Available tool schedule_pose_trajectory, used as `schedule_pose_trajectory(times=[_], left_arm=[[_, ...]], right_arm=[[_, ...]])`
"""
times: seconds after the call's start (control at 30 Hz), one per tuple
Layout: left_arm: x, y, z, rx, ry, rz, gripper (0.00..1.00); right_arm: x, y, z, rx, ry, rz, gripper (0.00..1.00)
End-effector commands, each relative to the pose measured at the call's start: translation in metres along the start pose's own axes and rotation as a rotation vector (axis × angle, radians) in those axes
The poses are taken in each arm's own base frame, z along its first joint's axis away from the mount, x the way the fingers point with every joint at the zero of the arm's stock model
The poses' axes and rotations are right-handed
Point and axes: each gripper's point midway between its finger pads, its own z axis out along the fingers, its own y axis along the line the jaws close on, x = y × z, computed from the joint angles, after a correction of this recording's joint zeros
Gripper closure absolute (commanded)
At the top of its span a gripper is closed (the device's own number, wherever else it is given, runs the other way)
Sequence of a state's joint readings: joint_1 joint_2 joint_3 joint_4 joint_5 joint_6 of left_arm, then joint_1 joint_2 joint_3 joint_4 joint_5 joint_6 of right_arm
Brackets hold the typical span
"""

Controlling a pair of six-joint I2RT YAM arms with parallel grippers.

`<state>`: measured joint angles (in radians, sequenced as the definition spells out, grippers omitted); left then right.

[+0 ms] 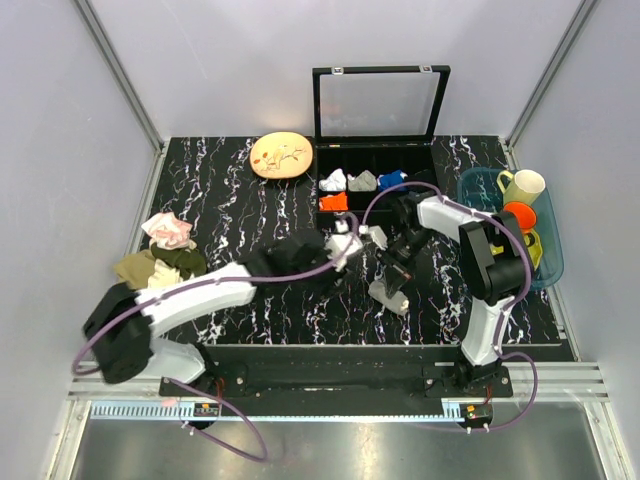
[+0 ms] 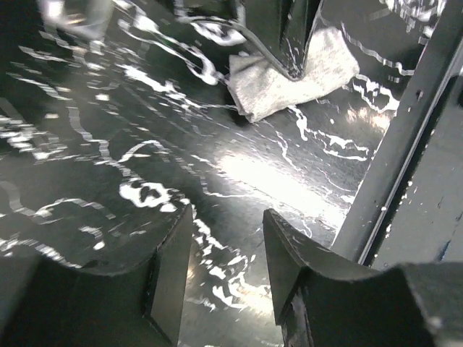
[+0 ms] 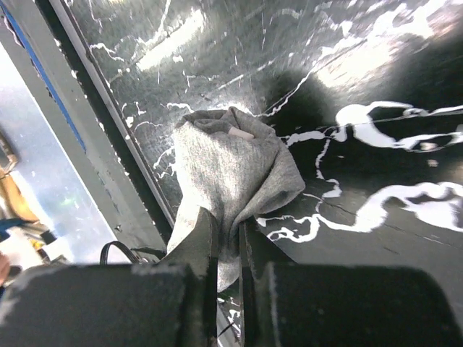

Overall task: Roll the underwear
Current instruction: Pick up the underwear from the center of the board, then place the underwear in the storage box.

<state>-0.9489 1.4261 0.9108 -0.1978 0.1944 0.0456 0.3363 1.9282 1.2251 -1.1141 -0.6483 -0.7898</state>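
Note:
The case's slot beside the orange cloth (image 1: 361, 202) is empty. I will lift my right gripper outward over the slot, then lower the underwear (image 1: 391, 298) into it and let go.
The underwear (image 1: 391, 298) is a small grey cloth bunched on the black marble table (image 1: 250, 200), near its front edge. In the right wrist view the underwear (image 3: 230, 163) rises in a loose fold, and my right gripper (image 3: 228, 233) is shut on its near edge. From above, the right gripper (image 1: 394, 278) points down onto the cloth. My left gripper (image 2: 226, 253) stands open with only bare table between its fingers. It is a short way from the underwear (image 2: 318, 69), which the right arm's fingers (image 2: 278, 32) pinch. In the top view the left gripper (image 1: 365, 240) hovers just left of the right arm.
A black case (image 1: 378, 178) with its lid up holds folded coloured cloths at the back. A tan plate (image 1: 281, 155) lies to its left. A blue basket (image 1: 545, 260) with cups stands at the right. Pink and olive cloths (image 1: 160, 255) lie at the left.

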Motion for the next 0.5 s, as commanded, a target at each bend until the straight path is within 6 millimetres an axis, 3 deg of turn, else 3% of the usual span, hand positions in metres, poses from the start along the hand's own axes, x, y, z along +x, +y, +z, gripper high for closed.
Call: schedule_pose_trajectory(times=[0.0,0.17,0.2,0.27,0.3,0.33,0.37,0.43,0.47], left_arm=[[-0.015,0.023,-0.06,-0.112,-0.093,-0.039,0.51],[-0.016,0.042,-0.132,-0.265,-0.173,-0.003,0.37],[-0.011,0.045,-0.138,-0.29,-0.168,0.004,0.34],[-0.002,0.054,-0.152,-0.357,-0.16,0.026,0.27],[0.003,0.055,-0.158,-0.38,-0.168,0.034,0.25],[0.008,0.058,-0.163,-0.402,-0.167,0.041,0.23],[0.011,0.063,-0.166,-0.435,-0.167,0.047,0.16],[0.013,0.064,-0.168,-0.452,-0.191,0.053,0.11],[0.013,0.065,-0.169,-0.456,-0.196,0.058,0.06]], right_arm=[[-0.038,0.01,-0.046,0.072,-0.113,-0.133,1.0],[-0.066,0.009,-0.074,0.124,-0.159,-0.164,1.0],[-0.081,0.007,-0.087,0.153,-0.188,-0.189,1.0],[-0.093,0.003,-0.095,0.167,-0.188,-0.182,1.0],[-0.113,0.002,-0.114,0.21,-0.226,-0.218,1.0],[-0.118,-0.004,-0.115,0.209,-0.217,-0.196,1.0],[-0.138,-0.007,-0.136,0.267,-0.254,-0.23,1.0],[-0.152,-0.021,-0.142,0.299,-0.255,-0.21,1.0],[-0.171,-0.024,-0.164,0.371,-0.292,-0.247,1.0]])
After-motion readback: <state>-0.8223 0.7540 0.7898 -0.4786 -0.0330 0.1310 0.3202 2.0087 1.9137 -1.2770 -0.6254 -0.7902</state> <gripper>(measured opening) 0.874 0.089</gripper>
